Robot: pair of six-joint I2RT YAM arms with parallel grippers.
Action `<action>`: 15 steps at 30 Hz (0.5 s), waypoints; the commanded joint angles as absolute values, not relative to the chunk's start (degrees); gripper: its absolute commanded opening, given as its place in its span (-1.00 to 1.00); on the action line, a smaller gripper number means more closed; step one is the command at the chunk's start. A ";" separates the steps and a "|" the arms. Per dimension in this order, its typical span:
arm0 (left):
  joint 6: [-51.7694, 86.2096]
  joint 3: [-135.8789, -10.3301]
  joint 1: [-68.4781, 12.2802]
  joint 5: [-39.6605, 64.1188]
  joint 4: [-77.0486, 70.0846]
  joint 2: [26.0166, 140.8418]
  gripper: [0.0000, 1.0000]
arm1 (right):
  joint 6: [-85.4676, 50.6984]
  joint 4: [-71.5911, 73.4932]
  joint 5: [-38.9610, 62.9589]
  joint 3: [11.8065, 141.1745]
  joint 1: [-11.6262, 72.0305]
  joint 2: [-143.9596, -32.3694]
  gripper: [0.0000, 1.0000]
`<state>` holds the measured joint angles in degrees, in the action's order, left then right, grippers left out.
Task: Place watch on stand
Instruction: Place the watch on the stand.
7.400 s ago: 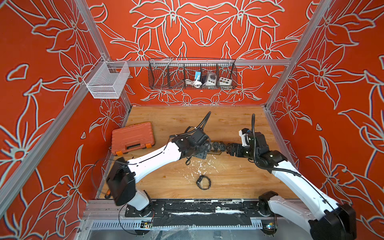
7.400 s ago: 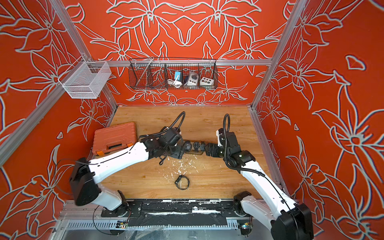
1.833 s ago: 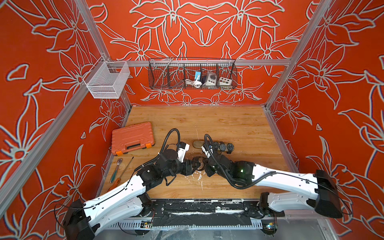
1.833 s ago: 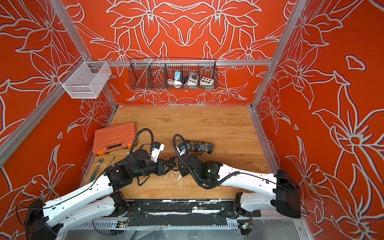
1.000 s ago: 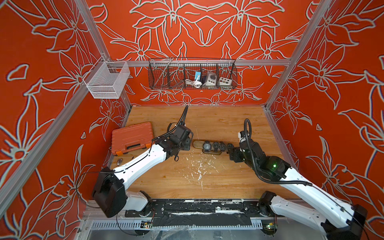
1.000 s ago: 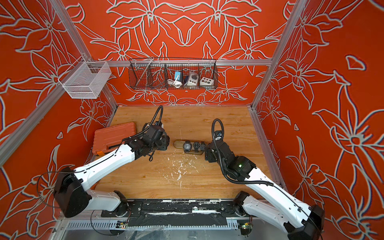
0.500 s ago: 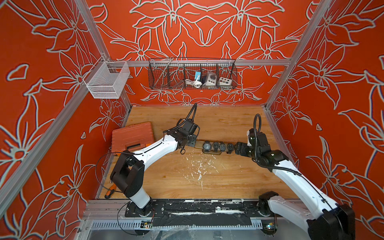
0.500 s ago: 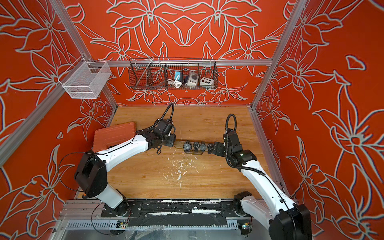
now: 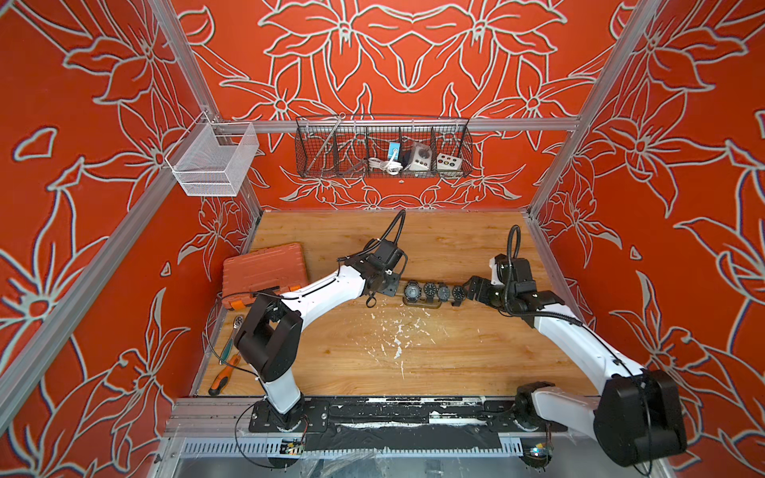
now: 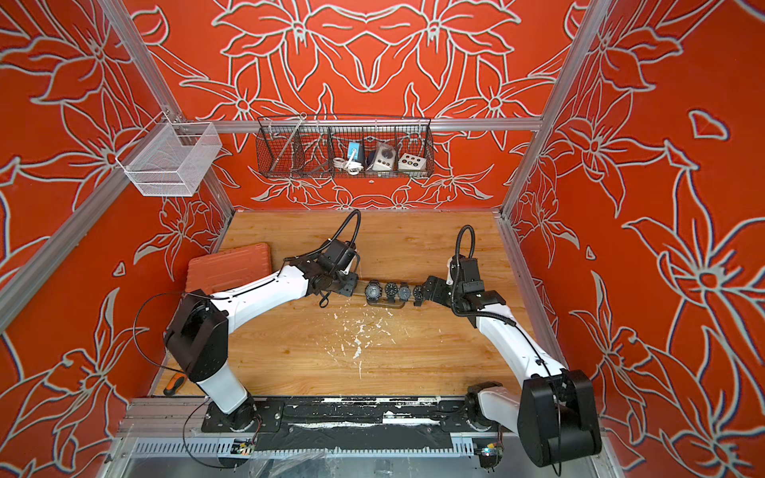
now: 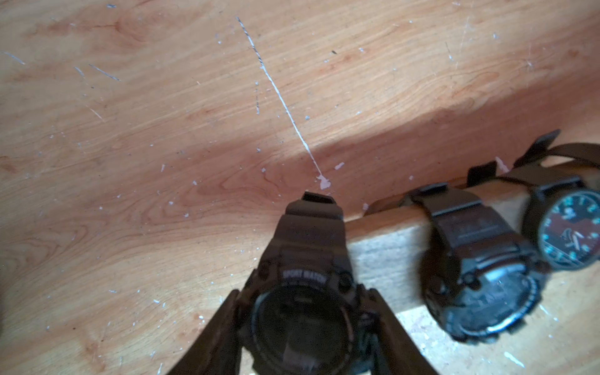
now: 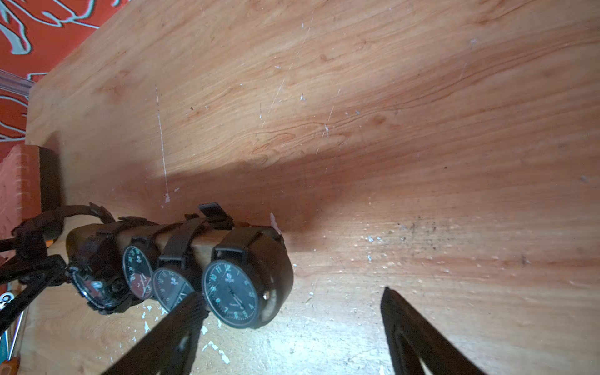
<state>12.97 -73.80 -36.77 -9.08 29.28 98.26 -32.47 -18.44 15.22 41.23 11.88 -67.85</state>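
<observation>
The bar's bare part (image 10: 362, 287) (image 11: 388, 268) is beside the left gripper, so the left gripper should next slide along the bar toward the neighbouring watch and let go of the black sport watch.
The stand (image 9: 421, 303) is a wooden bar (image 11: 386, 253) on the tabletop, with several dark watches strapped along it. My left gripper (image 11: 303, 292) is shut on a black sport watch (image 11: 302, 318) at the bar's left end. I cannot tell whether its strap is round the bar. In both top views this gripper (image 9: 395, 287) (image 10: 350, 285) covers that watch. At the bar's right end my right gripper (image 12: 290, 293) (image 9: 467, 291) stands open. One finger is in front of the dials, beside the last analog watch (image 12: 232, 293), and it grips nothing.
An orange tool case (image 9: 265, 271) lies at the left of the table. A ratchet (image 9: 232, 335) and an orange-handled screwdriver (image 9: 225, 374) lie along the left edge. A black wire basket (image 9: 383, 151) and a white mesh basket (image 9: 211, 159) hang on the walls. White flecks mark the tabletop.
My left gripper has moved slightly right with the watch, at the stand's left end. My right gripper has drawn back slightly at the stand's right end and opened slightly wider.
</observation>
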 commanded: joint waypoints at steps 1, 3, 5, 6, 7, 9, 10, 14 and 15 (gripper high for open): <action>12.15 -75.91 -38.00 -8.79 31.16 99.07 -0.11 | -31.49 -16.60 18.58 41.99 11.60 -69.35 0.76; 12.70 -76.45 -38.45 -9.71 32.25 99.37 -0.11 | -31.46 -16.22 19.49 41.87 11.60 -70.36 0.74; 12.55 -76.64 -38.84 -10.70 32.79 99.57 -0.09 | -31.53 -15.28 20.89 41.61 11.60 -71.12 0.73; 12.66 -76.56 -38.89 -10.68 32.78 99.63 -0.08 | -31.68 -14.94 21.58 41.49 11.69 -71.41 0.72; 12.85 -76.55 -38.93 -10.40 32.78 99.69 -0.06 | -31.77 -14.37 22.25 41.32 11.70 -71.53 0.71; 13.09 -76.47 -38.94 -9.40 32.66 99.67 -0.04 | -31.78 -13.76 22.83 41.06 11.75 -71.67 0.71; 13.20 -76.38 -39.02 -8.98 32.53 99.66 -0.03 | -31.79 -13.84 22.95 41.14 11.72 -71.70 0.71; 13.39 -76.29 -39.11 -6.48 32.18 99.59 -0.03 | -31.64 -13.80 23.11 41.13 11.80 -71.63 0.70; 13.51 -76.23 -39.11 -6.05 32.12 99.50 -0.02 | -31.64 -13.79 23.18 41.09 11.82 -71.64 0.70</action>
<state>13.28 -75.37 -38.65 -8.36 31.51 98.96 -32.10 -14.90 21.98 41.23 11.90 -71.72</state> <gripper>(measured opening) 0.509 0.850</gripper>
